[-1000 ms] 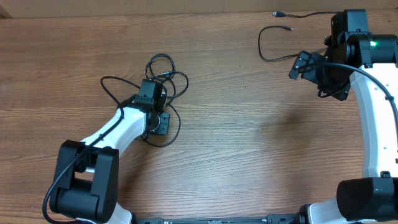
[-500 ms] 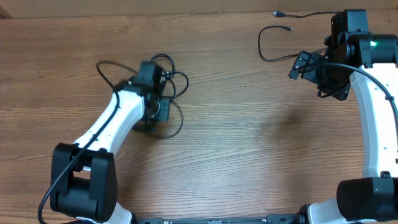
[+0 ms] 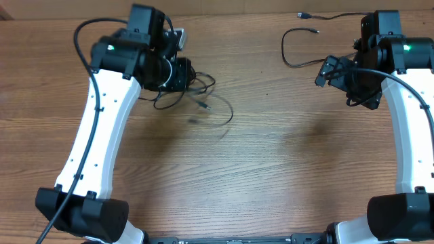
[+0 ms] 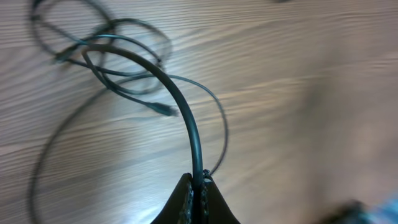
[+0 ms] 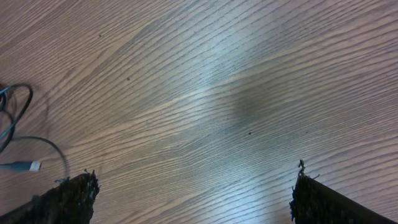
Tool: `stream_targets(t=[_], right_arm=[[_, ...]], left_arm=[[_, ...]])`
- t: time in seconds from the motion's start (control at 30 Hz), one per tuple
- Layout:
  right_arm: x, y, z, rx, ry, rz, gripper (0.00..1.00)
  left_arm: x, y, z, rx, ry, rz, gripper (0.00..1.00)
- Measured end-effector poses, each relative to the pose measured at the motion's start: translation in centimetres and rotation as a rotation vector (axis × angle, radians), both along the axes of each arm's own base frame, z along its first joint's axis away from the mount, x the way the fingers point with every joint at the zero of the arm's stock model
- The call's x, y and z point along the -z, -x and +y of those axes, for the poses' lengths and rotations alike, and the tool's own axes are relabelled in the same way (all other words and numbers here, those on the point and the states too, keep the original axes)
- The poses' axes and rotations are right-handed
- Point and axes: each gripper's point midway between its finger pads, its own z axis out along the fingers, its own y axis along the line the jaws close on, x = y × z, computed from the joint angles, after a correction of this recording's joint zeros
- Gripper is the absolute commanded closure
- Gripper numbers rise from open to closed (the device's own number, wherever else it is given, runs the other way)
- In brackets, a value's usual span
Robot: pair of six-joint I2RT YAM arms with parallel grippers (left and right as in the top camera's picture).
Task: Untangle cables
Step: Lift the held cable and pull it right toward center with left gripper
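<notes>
My left gripper will swing back and down to let go of the cable over bare wood, which is clear of cords to its right in the overhead view.
The tangled cables (image 3: 203, 95) are thin black cords hanging in loose loops below my left gripper (image 3: 183, 73), lifted off the wood at the back left. In the left wrist view the left gripper (image 4: 199, 184) is shut on one black cable (image 4: 181, 106), which arches up from the jaws toward the looped strands (image 4: 112, 56) and a small plug end (image 4: 165, 110). My right gripper (image 3: 329, 71) stands open at the back right, with only bare wood between its fingertips (image 5: 69, 194). A separate cable (image 3: 296, 51) lies just left of it, and the plug (image 5: 22, 166) in the right wrist view belongs to the tangled bundle.
Another thin cable (image 3: 325, 16) with a plug end runs along the far edge toward the right arm. The wooden table (image 3: 271, 163) stretches between the two arms. Both arm bases stand at the near edge.
The left gripper closed on a cable and the arm swung up and toward the far edge, pulling the bundle off the table and stretching its loops out. The right arm has not moved.
</notes>
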Motion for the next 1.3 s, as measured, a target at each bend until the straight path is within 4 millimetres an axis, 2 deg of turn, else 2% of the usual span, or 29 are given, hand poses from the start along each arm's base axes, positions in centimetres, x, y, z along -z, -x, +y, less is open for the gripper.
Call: stream_targets(t=[0.1,0.23,0.5,0.63,0.9,1.07,1.3], right_arm=[[0.0,0.0,0.0,0.001,0.001,-0.001,0.0],[0.0,0.0,0.0,0.0,0.0,-0.001,0.0],[0.0,0.0,0.0,0.0,0.0,-0.001,0.0],[0.0,0.0,0.0,0.0,0.0,-0.001,0.0],[0.0,0.0,0.0,0.0,0.0,-0.001,0.0],[0.0,0.0,0.0,0.001,0.0,-0.001,0.0],[0.0,0.0,0.0,0.0,0.0,-0.001,0.0]], left_arm=[[-1.8,0.7,-1.5,0.037,0.1,0.009,0.96],[-2.6,1.5,-2.9,0.062,0.17,0.034,0.96],[-1.6,1.1,-1.3,-0.09,0.09,0.081,0.96],[-1.7,1.9,-2.1,-0.056,0.125,0.108,0.96],[-2.7,5.8,-6.9,0.119,0.236,0.193,0.96],[-2.2,9.4,-10.2,0.23,0.189,0.239,0.96],[-0.7,12.6,-11.3,0.268,0.044,0.272,0.96]])
